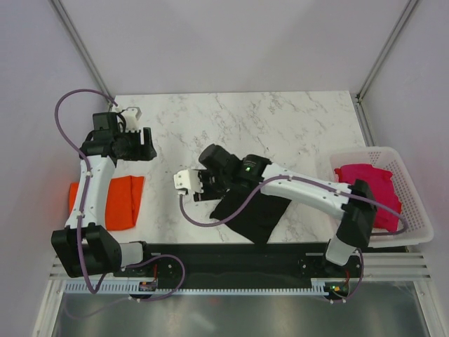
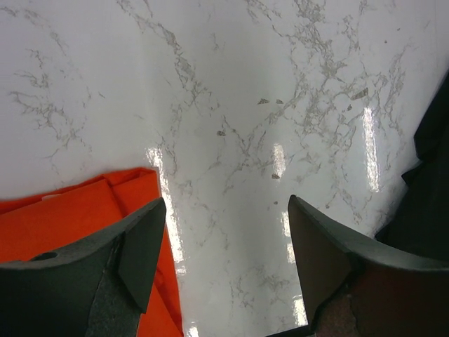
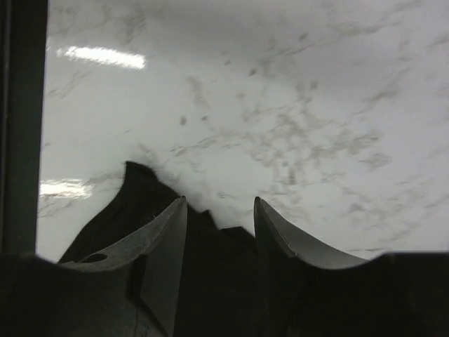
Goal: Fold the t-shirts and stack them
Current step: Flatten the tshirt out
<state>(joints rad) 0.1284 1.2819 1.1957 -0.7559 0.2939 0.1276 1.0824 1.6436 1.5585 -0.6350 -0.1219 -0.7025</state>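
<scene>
My right gripper goes down and back toward the bar next, onto the black t-shirt's pointed corner [image 1: 214, 215] [image 3: 139, 175].
The black t-shirt [image 1: 256, 210] lies folded near the table's front edge, partly under my right arm. My right gripper [image 1: 202, 187] hovers over its left edge. In the right wrist view that gripper [image 3: 219, 200] is open, with the black t-shirt [image 3: 140, 203] lying under and between the fingers and not pinched. The orange t-shirt [image 1: 126, 200] lies folded at the front left. My left gripper [image 1: 144, 144] hangs open over bare marble behind it. In the left wrist view, this gripper [image 2: 226, 203] is empty, between the orange t-shirt [image 2: 63, 217] and the black t-shirt [image 2: 431, 196]. The magenta-pink t-shirt [image 1: 368, 186] lies bunched in the basket.
A white slatted basket [image 1: 414, 210] stands at the table's right edge. The marble table [image 1: 266, 119] ends at a black rail along the front. Frame posts rise at both back corners.
</scene>
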